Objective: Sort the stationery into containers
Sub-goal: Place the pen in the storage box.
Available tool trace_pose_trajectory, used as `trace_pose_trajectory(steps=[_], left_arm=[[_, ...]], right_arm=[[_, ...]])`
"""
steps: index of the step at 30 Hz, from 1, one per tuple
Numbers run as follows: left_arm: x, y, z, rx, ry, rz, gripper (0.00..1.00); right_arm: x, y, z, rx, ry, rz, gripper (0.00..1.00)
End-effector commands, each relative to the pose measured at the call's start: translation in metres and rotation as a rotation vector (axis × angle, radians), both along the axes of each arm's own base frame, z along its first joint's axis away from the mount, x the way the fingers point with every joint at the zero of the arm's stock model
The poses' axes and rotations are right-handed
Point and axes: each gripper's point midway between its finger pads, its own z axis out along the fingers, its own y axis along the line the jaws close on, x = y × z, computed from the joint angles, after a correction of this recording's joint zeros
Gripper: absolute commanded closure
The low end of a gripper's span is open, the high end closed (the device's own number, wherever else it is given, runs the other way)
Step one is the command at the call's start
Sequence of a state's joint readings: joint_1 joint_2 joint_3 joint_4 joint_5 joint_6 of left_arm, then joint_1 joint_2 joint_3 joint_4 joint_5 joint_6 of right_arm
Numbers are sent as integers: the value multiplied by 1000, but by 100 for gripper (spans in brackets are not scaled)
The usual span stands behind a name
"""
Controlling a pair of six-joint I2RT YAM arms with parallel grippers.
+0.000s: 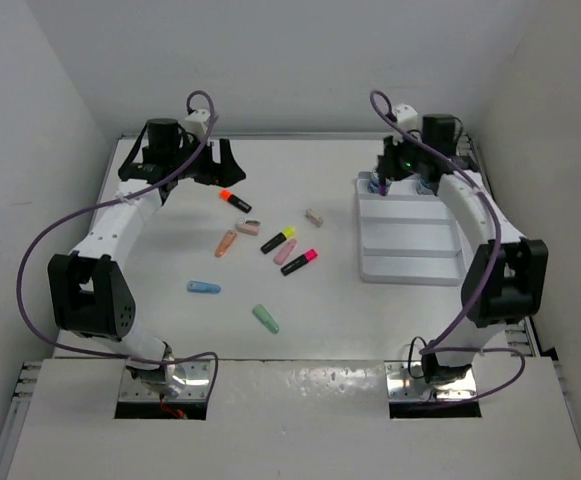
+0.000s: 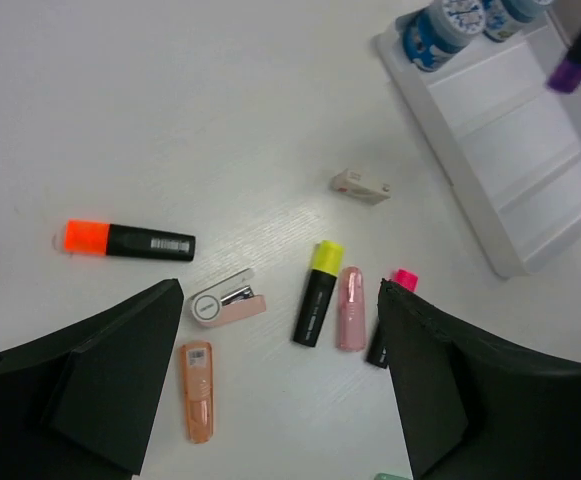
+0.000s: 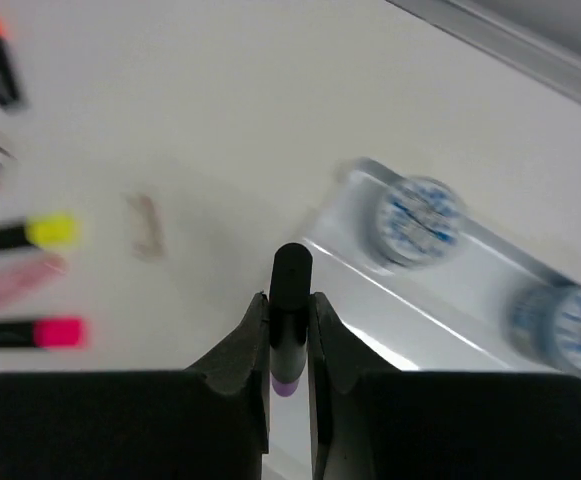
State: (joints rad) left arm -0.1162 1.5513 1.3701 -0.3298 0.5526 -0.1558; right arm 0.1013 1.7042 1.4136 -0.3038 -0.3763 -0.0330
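Note:
The right gripper should next move down and to the right in the top view, into the white tray's empty section beside the pots, which is open for the marker's release.
My right gripper (image 3: 291,322) is shut on a black marker with a purple end (image 3: 291,290), held over the far left corner of the white tray (image 1: 410,262); it also shows in the top view (image 1: 383,184). Two blue-white pots (image 3: 419,220) stand in the tray's far section. My left gripper (image 2: 280,292) is open and empty above the loose pieces: an orange-ended marker (image 2: 130,240), a yellow-ended marker (image 2: 316,293), a pink-ended marker (image 2: 403,278), a pink stub (image 2: 350,308), an orange stub (image 2: 196,390) and a beige block (image 2: 360,185).
A small pink-and-white stapler-like piece (image 2: 227,300) lies by the orange stub. A blue stub (image 1: 203,288) and a green stub (image 1: 265,318) lie nearer the arm bases. White walls close in the table on the far side, left and right.

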Motion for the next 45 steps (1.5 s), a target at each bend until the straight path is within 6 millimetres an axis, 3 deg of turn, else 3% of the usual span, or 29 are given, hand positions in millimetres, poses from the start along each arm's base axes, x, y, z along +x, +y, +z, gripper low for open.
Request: trace_pose_trajectory(steps=[1,3,4,7,12,20,21,24,25,26,28,31,39,45], left_arm=[[12,5,-4,32,-9,3,15],[16,4,-10,36,8,2,15],[20,5,-10,38,11,9,15],[28,10,-17,62,18,36,16],[42,22,-26,121,22,102,16],[71,42,-45,193,77,229,15],[75,46,-47,203,82,258,15],[89,45,-69,213,154,312,15],[91,45,-74,200,181,336,16],[95,45,-74,206,191,367,16],[99,41,-95,206,249,405,17],[100,37,-114,250,296,500,17],[82,35,-167,305,423,687,19],[82,29,-189,306,466,705,23]], right_arm=[[-4,-53,1,-386,-210,210,100],[-7,-69,-14,-448,-188,238,100],[-4,-92,-22,-491,-180,238,100],[0,-116,-43,-562,-159,266,100],[10,-139,-69,-673,-173,308,100],[16,-158,-114,-748,-79,333,99],[15,-161,-119,-755,-67,337,98],[9,-164,-133,-776,-20,351,77],[8,-165,-134,-779,-12,351,61],[6,-168,-135,-782,3,338,57],[2,-169,-136,-780,12,330,44],[-2,-170,-129,-760,9,286,36],[-6,-143,-78,-620,-68,174,34],[-12,-125,-53,-539,-94,142,34]])
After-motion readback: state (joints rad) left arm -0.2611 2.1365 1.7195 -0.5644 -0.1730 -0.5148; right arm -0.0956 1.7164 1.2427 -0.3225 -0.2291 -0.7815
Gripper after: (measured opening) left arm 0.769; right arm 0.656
